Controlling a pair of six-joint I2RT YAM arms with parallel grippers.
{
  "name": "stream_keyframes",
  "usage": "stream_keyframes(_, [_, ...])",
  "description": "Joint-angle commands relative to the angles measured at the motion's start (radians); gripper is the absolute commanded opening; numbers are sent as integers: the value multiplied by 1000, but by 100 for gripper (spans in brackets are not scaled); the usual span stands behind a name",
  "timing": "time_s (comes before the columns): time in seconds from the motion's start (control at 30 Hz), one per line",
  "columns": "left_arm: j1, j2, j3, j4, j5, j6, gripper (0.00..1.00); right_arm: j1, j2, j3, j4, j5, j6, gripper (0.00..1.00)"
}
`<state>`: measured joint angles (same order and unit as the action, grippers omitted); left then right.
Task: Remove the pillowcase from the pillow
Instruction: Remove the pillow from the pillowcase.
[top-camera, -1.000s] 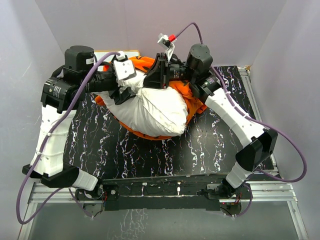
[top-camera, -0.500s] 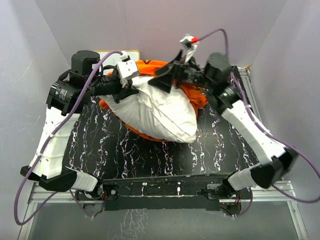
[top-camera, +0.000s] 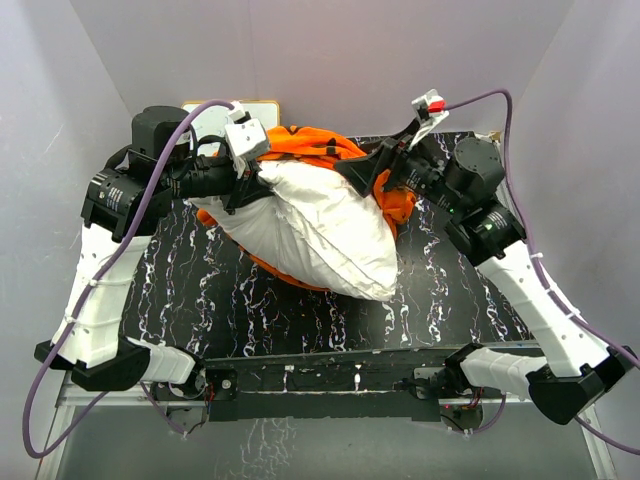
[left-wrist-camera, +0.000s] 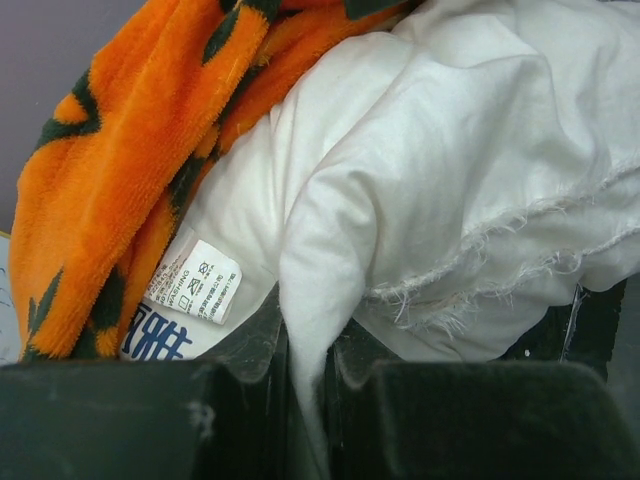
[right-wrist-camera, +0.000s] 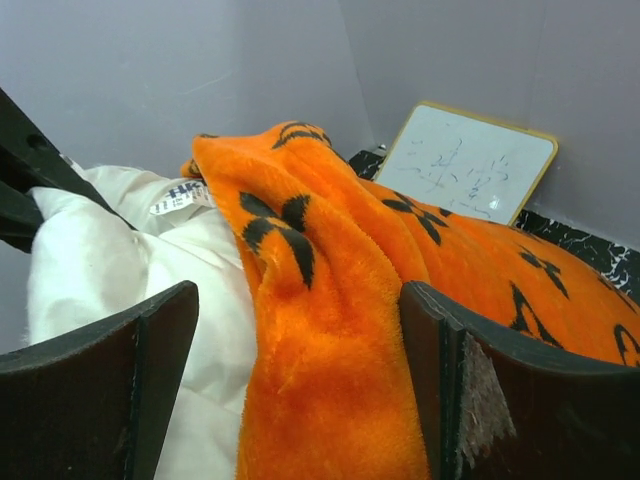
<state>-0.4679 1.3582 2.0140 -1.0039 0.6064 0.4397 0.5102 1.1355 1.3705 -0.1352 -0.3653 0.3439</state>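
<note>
I should next lift the pillow fold up and outward with my left gripper to let it go toward the back wall (top-camera: 245, 70) (left-wrist-camera: 60, 60), which stands outward of that gripper.
The plump white pillow (top-camera: 330, 235) lies across the middle of the black marbled table, most of it bare. The orange pillowcase (top-camera: 320, 143) with dark motifs is bunched along its far side and peeks out under its near edge. My left gripper (top-camera: 262, 178) is at the pillow's far-left corner, shut on a fold of white pillow fabric (left-wrist-camera: 305, 330), with the care label (left-wrist-camera: 195, 280) beside it. My right gripper (top-camera: 365, 175) stands open at the far right; a ridge of orange pillowcase (right-wrist-camera: 330, 300) lies between its spread fingers, with the pillow (right-wrist-camera: 90, 260) to the left.
A small framed whiteboard (top-camera: 245, 108) leans against the back wall behind the left arm, and shows in the right wrist view as the whiteboard (right-wrist-camera: 470, 165). Grey walls close in the table (top-camera: 200, 300) on three sides. Purple cables loop off both arms.
The left gripper has closed on the pillow's corner. The right gripper has opened and its arm has swung out to the right. The pillow has spread out toward the front right.
</note>
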Motion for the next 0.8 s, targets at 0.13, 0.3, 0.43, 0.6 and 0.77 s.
stream_keyframes(0.13, [8,-54,70,72,25,-42,0,-11,63,19,-12,-6,-21,67])
stream_keyframes(0.3, [8,-50,102,84,31,-67,0,-15,157,39,-19,-132,-41,44])
stream_keyframes(0.43, [8,-23,171,78,37,-90,0,-40,209,14,-20,-116,-23,15])
stream_keyframes(0.6, [8,42,325,78,70,-170,0,-103,256,11,-4,-113,23,8])
stream_keyframes(0.77, [8,115,496,191,140,-367,0,-202,315,9,-6,-3,94,8])
